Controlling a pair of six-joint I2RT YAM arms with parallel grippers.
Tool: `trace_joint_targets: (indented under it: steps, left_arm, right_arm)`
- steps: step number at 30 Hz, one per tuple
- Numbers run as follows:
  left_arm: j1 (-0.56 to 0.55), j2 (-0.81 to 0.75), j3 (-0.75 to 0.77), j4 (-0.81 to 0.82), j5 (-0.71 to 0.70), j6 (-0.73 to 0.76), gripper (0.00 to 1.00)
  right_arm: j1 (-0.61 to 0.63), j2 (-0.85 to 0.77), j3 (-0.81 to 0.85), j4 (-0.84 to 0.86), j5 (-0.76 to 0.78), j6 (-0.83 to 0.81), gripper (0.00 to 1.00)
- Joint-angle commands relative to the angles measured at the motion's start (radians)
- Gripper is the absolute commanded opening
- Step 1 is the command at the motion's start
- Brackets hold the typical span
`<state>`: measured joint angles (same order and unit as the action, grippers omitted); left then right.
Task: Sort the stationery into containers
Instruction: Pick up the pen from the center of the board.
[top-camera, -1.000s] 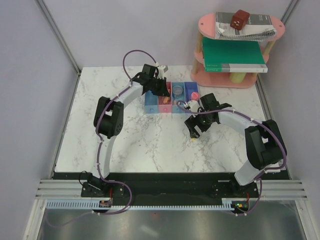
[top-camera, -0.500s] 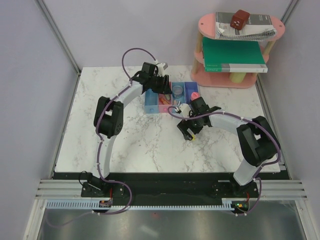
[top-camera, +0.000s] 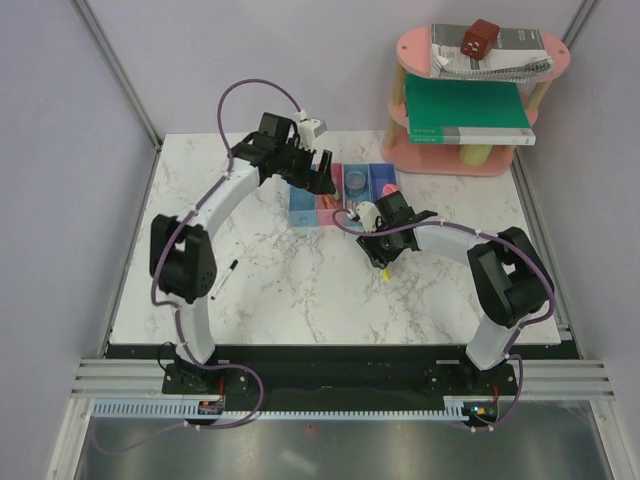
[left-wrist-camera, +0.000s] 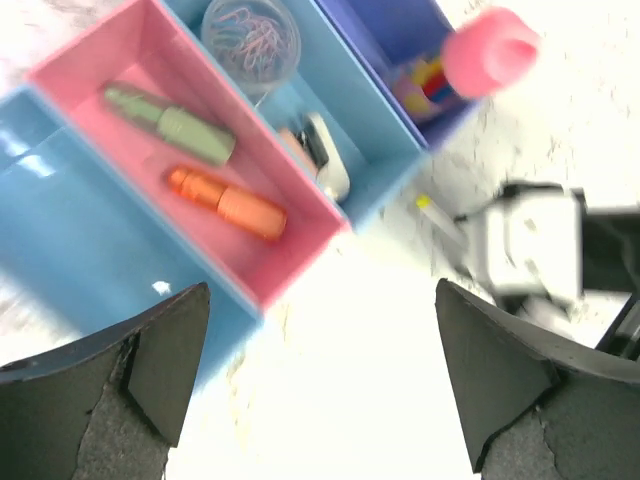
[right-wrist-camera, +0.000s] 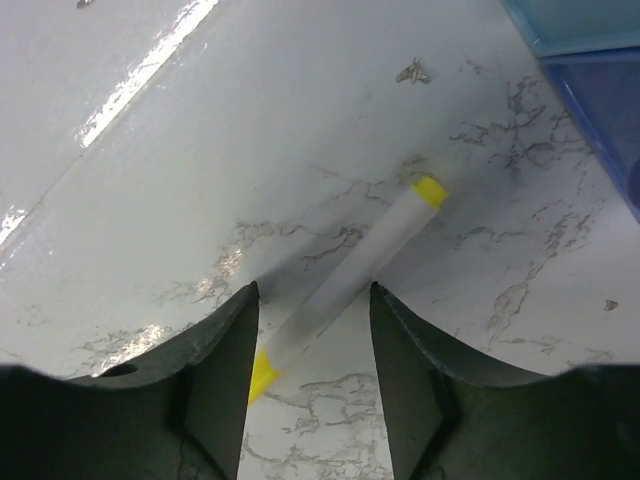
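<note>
The black pen is outside the bins, so the robot's left gripper will come back empty next, to the left in the top view, and go down onto the pen's body (top-camera: 225, 279).
The containers (top-camera: 345, 200) stand in a joined row at the back centre. In the left wrist view the pink bin (left-wrist-camera: 220, 90) holds a green stick (left-wrist-camera: 170, 122) and an orange stick (left-wrist-camera: 228, 203). A pink cylinder (left-wrist-camera: 490, 50) stands in the dark blue bin (left-wrist-camera: 390, 30). My left gripper (left-wrist-camera: 325, 340) hangs open and empty over the bins' near edge. On the marble lies a thin pen with yellow ends (right-wrist-camera: 370, 250), between the fingers of my right gripper (right-wrist-camera: 312, 295). Those jaws are narrowed but apart, the left one touching the yellow tip. A black pen (top-camera: 230, 268) lies at the left.
A round clear tub of paper clips (left-wrist-camera: 250, 40) sits in the second light blue bin (left-wrist-camera: 360, 110). A pink three-tier shelf (top-camera: 475, 158) at the back right carries a green book (top-camera: 465, 110), a folded newspaper (top-camera: 495, 55) and a brown block (top-camera: 480, 38).
My left gripper has opened and drawn back from the bins, its elbow swinging left and uncovering the black pen. My right gripper has shifted left over the yellow pen and narrowed its jaws.
</note>
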<state>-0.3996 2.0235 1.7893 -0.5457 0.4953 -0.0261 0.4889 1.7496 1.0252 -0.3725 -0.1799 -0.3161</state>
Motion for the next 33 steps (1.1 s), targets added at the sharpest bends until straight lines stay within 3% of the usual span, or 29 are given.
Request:
trace_joint_targets:
  steps: [1,2,5,6,9,15,22,33]
  left_arm:
    - [0.011,-0.239,-0.103,-0.219,-0.087,0.265,1.00]
    - [0.011,-0.270,-0.134,-0.268,-0.131,0.302,1.00]
    - [0.018,-0.382,-0.293,-0.316,-0.312,0.445,1.00]
    - [0.022,-0.406,-0.341,-0.321,-0.399,0.472,1.00]
    - [0.048,-0.486,-0.520,-0.329,-0.487,0.543,1.00]
    - [0.097,-0.545,-0.755,-0.352,-0.540,0.565,1.00]
    - [0.131,-0.569,-0.783,-0.364,-0.543,0.568,1.00]
    - [0.214,-0.490,-0.854,-0.272,-0.587,0.588,1.00]
  right_arm:
    - [0.008,0.065,-0.025,-0.052,-0.007,0.034,0.49]
    - [0.007,0.065,-0.027,-0.051,0.000,0.035,0.33]
    - [0.007,0.059,-0.028,-0.062,0.005,0.034,0.18]
    - [0.008,0.054,-0.030,-0.060,0.007,0.034,0.17]
    - [0.010,0.027,-0.030,-0.063,0.007,0.035,0.16]
    - [0.014,-0.067,-0.022,-0.097,0.007,0.019,0.16]
    - [0.016,-0.157,0.116,-0.295,-0.245,-0.058,0.18]
    - [0.016,-0.262,0.344,-0.373,-0.359,-0.110,0.21]
